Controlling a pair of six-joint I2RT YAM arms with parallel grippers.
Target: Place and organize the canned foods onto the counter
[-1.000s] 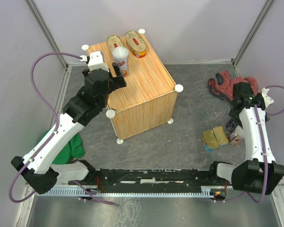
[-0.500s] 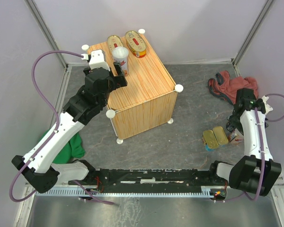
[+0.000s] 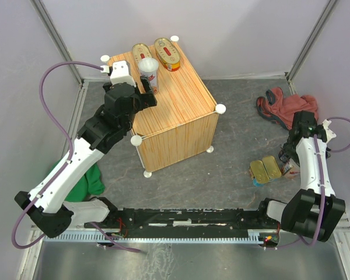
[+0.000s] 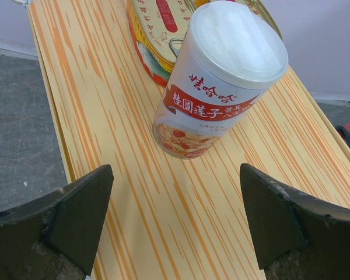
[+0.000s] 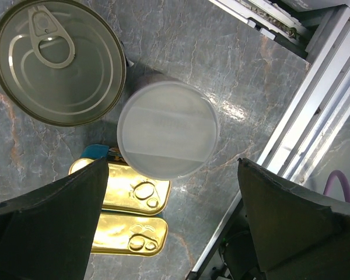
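My right gripper will next move down around the top of the second tall white-lidded can and close, because the can's lid shows between the open fingers.
On the counter [image 3: 181, 111] stand two oval gold cans [image 3: 141, 53] [image 3: 167, 53] and a tall white-lidded can [image 3: 149, 71]. My left gripper [image 3: 144, 93] hovers open just short of that tall can [image 4: 219, 81], nothing between its fingers [image 4: 87, 204]; the wood-grain top [image 4: 163, 210] lies below. On the floor at the right, my right gripper [image 5: 172, 160] is open above another white-lidded can [image 5: 167, 128]. A dark round can [image 5: 58, 61] and two rectangular gold tins [image 5: 128, 192] [image 5: 128, 233] sit beside it. The gold tins [image 3: 265, 170] also show from above.
A red cloth [image 3: 289, 108] lies at the far right of the floor and a green cloth [image 3: 93, 181] under the left arm. A metal frame rail [image 5: 303, 128] runs close beside the floor cans. White knobs [image 3: 220, 108] mark the counter's corners.
My right arm has lowered and now hangs over the cans on the floor. The left gripper has barely moved and stays open by the tall can.
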